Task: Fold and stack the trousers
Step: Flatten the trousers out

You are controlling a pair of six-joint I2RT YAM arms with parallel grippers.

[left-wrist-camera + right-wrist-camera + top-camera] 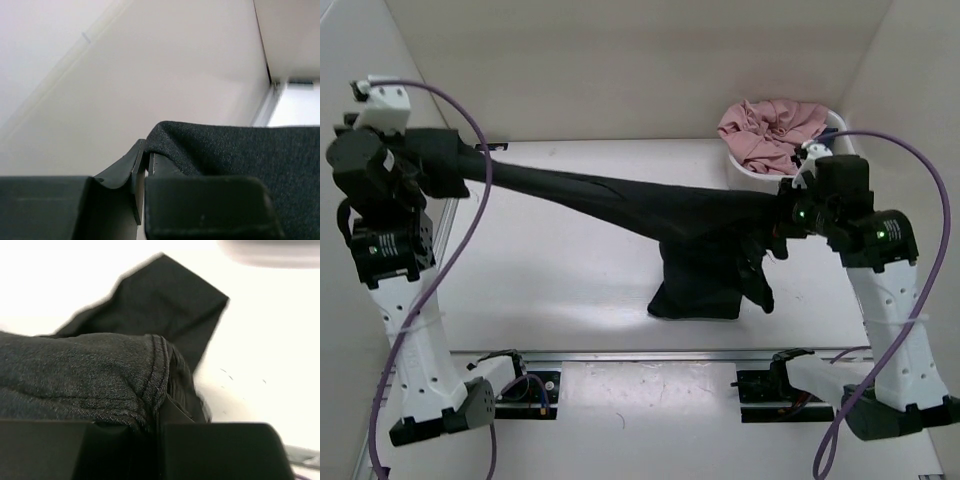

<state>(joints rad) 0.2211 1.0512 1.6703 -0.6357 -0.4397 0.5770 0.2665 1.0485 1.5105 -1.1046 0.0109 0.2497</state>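
I need to move the trousers' waistband in my right gripper down, outward and to the left in the top view next. Then I should let go of it so that it drops onto the rest of the trousers beside the tub.
The black trousers (650, 205) hang stretched above the table between my two arms, sloping down from the left. My left gripper (445, 150) is shut on one end of the cloth; in the left wrist view the trousers (235, 150) fold over the clamped fingers (157, 167) of the left gripper (145, 160). My right gripper (782, 228) is shut on the other end, where a stitched hem of the trousers (100, 375) bunches at the right gripper (159, 412). A loose part of the cloth (705, 285) droops onto the table below the right gripper.
A white tub (832, 125) holding a pink garment (775, 130) stands at the back right, just behind my right arm. White walls close in the table on the left, back and right. A rail (650, 355) runs along the near edge.
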